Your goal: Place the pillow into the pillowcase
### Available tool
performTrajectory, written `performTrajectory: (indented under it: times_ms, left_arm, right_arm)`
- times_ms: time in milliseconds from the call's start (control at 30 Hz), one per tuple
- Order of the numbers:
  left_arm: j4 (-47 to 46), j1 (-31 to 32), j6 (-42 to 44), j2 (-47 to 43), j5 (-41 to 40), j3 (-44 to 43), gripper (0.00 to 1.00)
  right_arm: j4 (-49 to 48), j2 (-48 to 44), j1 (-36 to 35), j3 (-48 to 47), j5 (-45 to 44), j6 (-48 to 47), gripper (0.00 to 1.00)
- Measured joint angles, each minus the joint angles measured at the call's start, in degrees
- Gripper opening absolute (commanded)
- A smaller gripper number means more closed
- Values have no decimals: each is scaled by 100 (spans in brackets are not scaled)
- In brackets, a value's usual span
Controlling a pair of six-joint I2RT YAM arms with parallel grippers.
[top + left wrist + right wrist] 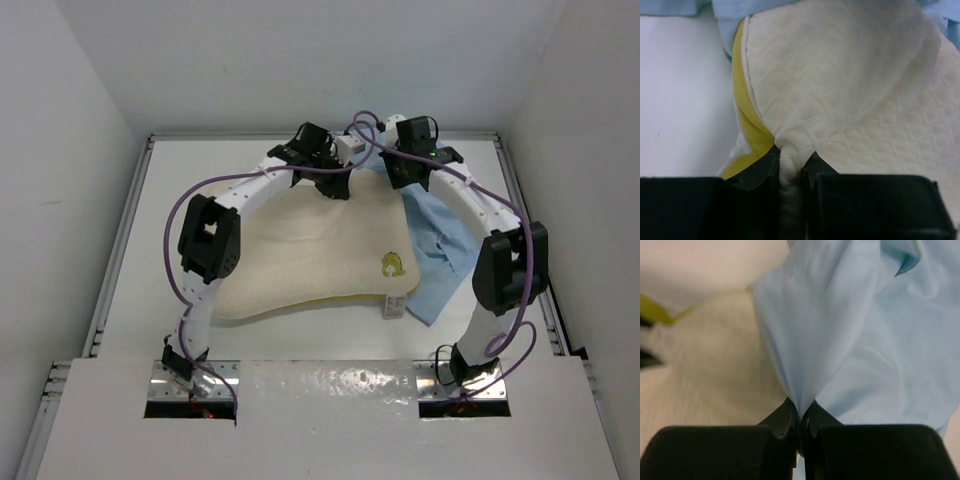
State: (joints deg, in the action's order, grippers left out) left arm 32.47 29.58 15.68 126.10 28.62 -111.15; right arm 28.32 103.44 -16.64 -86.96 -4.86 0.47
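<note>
The pillow's corner meets the pillowcase (440,245), so the robot's left gripper should next move slightly outward at the pillow's far edge and open to let go of the pinched fold (353,180).
The cream pillow (310,250) lies in the middle of the table, its yellow logo (392,264) and white tag (393,305) at its right side. The light blue pillowcase (440,245) lies crumpled under and beside its right end. My left gripper (325,180) is at the pillow's far edge, shut on a pinched fold of the pillow cover (790,165); the yellow edge band (747,130) shows to its left. My right gripper (410,170) is at the far right, shut on a fold of the pillowcase (805,365), with the pillow (705,370) to its left.
A raised white rim (125,240) borders the table on the left, back and right. A white wall stands behind. Purple cables (200,195) loop over both arms. Both arm bases (185,365) sit at the near edge.
</note>
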Motion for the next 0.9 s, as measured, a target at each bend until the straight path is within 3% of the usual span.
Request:
performTrajectory:
  times_ms: [233, 267, 300, 333, 367, 400, 533, 600, 633, 700, 733, 767, 800, 833, 867, 900]
  left_arm:
    - [-225, -210, -708, 450, -284, -490, 0]
    - [-249, -225, -769, 494, -356, -516, 0]
    - [-295, -234, -831, 533, -457, -522, 0]
    - [-332, -234, -859, 568, -544, -525, 0]
    - [-372, -245, -868, 603, -610, -525, 6]
    - [-398, -267, -870, 654, -673, -546, 32]
    - [-568, -334, -863, 835, -848, -645, 90]
    - [-640, -391, -942, 872, -857, -719, 100]
    - [-656, -413, -935, 881, -824, -772, 100]
    - [-686, -452, -925, 883, -684, -879, 100]
    - [-702, -483, -881, 881, -632, -979, 100]
    - [-715, -507, -791, 881, -555, -1071, 99]
    - [-730, -531, -686, 861, -487, -1130, 56]
    - [-699, -538, -542, 828, -376, -1198, 15]
    - [-603, -555, -280, 802, -225, -1307, 0]
    - [-468, -564, -28, 782, -109, -1445, 0]
  right_arm:
    - [918, -101, -234, -79, -15, -595, 15]
    - [1097, -63, -321, -155, -111, -654, 23]
    - [1250, -15, -391, -251, -164, -684, 43]
    - [1331, 24, -437, -323, -219, -656, 80]
    - [1390, 63, -470, -398, -273, -623, 91]
    - [1408, 98, -481, -472, -334, -647, 97]
    - [1423, 319, -341, -1064, -568, -321, 99]
    - [1351, 350, -122, -1353, -562, 22, 92]
    - [1270, 280, 66, -1394, -501, 210, 74]
    - [885, -55, 538, -1058, -426, 470, 0]
    - [726, -299, 750, -710, -439, 621, 0]
    - [542, -614, 986, -243, -542, 780, 0]
    - [466, -944, 1209, 245, -623, 887, 0]
    - [448, -1222, 1353, 664, -713, 981, 15]
    - [402, -1445, 1425, 1049, -787, 1075, 23]
    - [372, -1606, 1449, 1377, -841, 1189, 24]
